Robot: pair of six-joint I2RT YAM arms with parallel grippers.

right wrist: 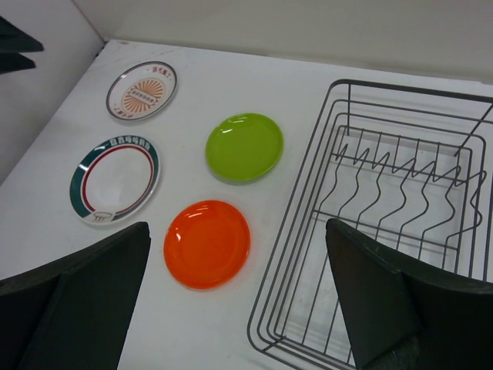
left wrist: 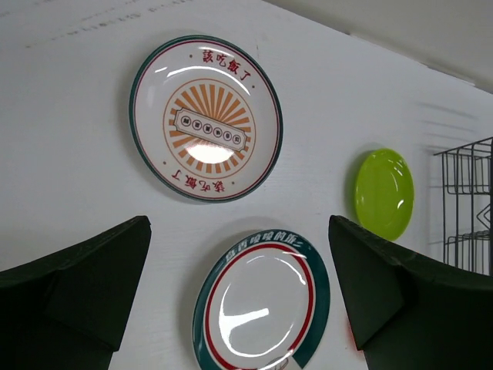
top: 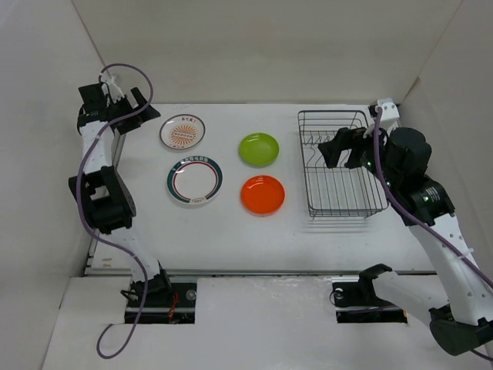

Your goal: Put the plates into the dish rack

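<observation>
My left gripper moves down and to its right in the top view onto the sunburst plate's nearest rim (top: 162, 138) (left wrist: 153, 173) next, since the sunburst plate lies that way.
Four plates lie flat on the white table: a sunburst plate (top: 182, 132) (left wrist: 206, 118) (right wrist: 142, 90), a white plate with green and red rim rings (top: 194, 180) (left wrist: 262, 304) (right wrist: 115, 180), a lime green plate (top: 259, 149) (left wrist: 384, 193) (right wrist: 244, 146) and an orange plate (top: 263, 195) (right wrist: 207, 243). To their right stands the black wire dish rack (top: 303, 162) (left wrist: 467, 202) (right wrist: 291, 254), with no plate in it. My left gripper (top: 115, 100) (left wrist: 239, 231) hangs open at the far left, above and apart from the plates. My right gripper (top: 344, 148) (right wrist: 238, 227) is open over the rack's left side, holding nothing.
White walls close in the table at the left, back and right. The left arm's purple cable (top: 123, 71) loops above its wrist. Bare table lies in front of the plates and rack, towards the arm bases.
</observation>
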